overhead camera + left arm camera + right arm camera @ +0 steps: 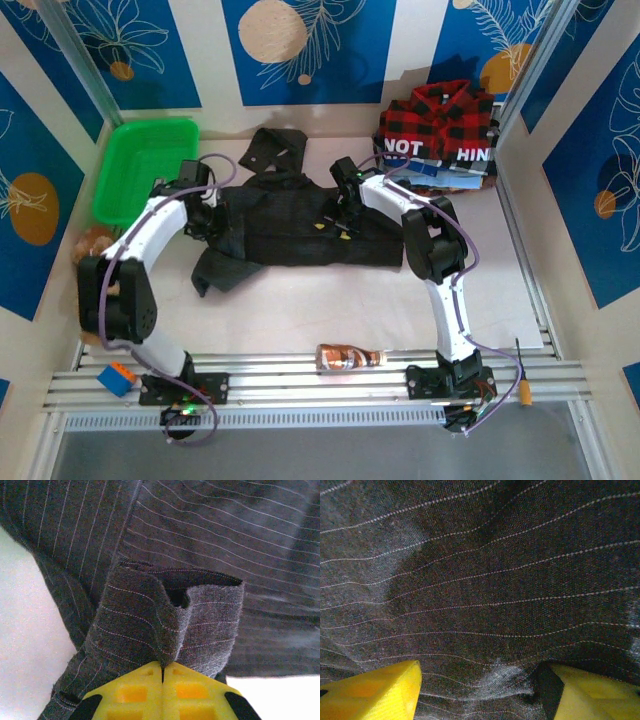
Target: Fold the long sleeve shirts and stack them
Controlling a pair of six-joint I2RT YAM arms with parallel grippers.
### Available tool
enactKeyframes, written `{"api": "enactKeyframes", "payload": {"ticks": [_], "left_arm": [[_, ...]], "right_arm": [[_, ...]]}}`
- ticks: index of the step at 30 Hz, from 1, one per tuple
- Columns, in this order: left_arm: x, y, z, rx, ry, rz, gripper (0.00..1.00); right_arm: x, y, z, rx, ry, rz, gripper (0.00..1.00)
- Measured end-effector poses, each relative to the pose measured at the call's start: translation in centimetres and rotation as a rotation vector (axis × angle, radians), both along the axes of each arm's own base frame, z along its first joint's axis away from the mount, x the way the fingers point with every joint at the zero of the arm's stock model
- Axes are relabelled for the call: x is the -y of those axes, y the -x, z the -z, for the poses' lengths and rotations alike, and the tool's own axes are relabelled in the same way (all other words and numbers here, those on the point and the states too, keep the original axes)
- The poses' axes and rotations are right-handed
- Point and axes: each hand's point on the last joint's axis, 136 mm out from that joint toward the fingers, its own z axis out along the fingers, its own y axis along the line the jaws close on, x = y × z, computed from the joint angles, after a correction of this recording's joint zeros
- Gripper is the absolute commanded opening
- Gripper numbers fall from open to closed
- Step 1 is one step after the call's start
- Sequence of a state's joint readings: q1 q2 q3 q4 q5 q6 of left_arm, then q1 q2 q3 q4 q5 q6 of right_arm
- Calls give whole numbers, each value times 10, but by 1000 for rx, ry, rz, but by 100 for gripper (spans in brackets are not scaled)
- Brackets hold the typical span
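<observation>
My left gripper pulls the pinched striped cloth back to the front bar beside the arm base next. It releases the cloth there, as that bar lies back of the gripper.
The dark charcoal striped shirt (290, 225) lies spread across the middle of the white table. My left gripper (205, 205) is at its left edge. In the left wrist view the yellow jaws (162, 672) are shut on a pinched fold of the striped cloth (150, 620). My right gripper (345, 205) sits on the shirt's upper right part. Its yellow fingers (375, 692) stand apart, open, with the striped cloth (485, 580) and a small raised wrinkle between them. The red-and-black plaid shirt (440, 120) lies folded at the back right.
A green plastic basket (140, 165) stands at the back left. A brown bottle (350, 357) lies on the front rail between the arm bases. An orange and blue block (117, 378) sits by the left base. More printed clothes (450, 170) lie under the plaid shirt.
</observation>
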State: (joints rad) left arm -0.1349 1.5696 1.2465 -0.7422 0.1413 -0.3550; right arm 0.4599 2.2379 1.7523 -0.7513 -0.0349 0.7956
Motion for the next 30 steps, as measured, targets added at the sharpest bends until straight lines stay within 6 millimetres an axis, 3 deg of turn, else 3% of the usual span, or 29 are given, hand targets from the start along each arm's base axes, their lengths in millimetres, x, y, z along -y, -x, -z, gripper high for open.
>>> {"api": "enactKeyframes", "payload": {"ticks": [2, 5, 7, 8, 10, 11, 13, 16, 21, 23, 28, 30], "left_arm": [[5, 17, -28, 58, 37, 14, 6], [19, 64, -84, 185, 124, 55, 8], [33, 110, -117, 273, 207, 106, 9], [38, 132, -125, 293, 245, 126, 9], [44, 180, -125, 291, 326, 155, 9], [44, 206, -120, 273, 364, 167, 9], [44, 241, -100, 207, 412, 170, 9], [35, 281, -64, 40, 406, 147, 9], [24, 316, -44, -152, 333, 173, 8], [22, 326, -39, -221, 312, 193, 22], [39, 341, -45, -282, 420, 275, 69], [47, 336, -56, -269, 461, 296, 75]], "right_arm": [[1, -1, 0, 1, -1, 2, 65], [3, -3, 0, 3, -2, 8, 65], [5, -5, 0, 6, -3, 15, 65], [7, -6, -1, 8, -4, 18, 65], [10, -10, -1, 11, -6, 27, 65], [13, -12, -1, 13, -7, 34, 65], [18, -16, -1, 16, -12, 46, 65], [25, -21, -2, 18, -16, 64, 65], [38, -26, -3, 29, -5, 73, 66], [45, -26, -3, 34, 16, 72, 66], [69, -15, -1, 18, 70, 94, 66], [76, -13, -1, 16, 75, 102, 66]]}}
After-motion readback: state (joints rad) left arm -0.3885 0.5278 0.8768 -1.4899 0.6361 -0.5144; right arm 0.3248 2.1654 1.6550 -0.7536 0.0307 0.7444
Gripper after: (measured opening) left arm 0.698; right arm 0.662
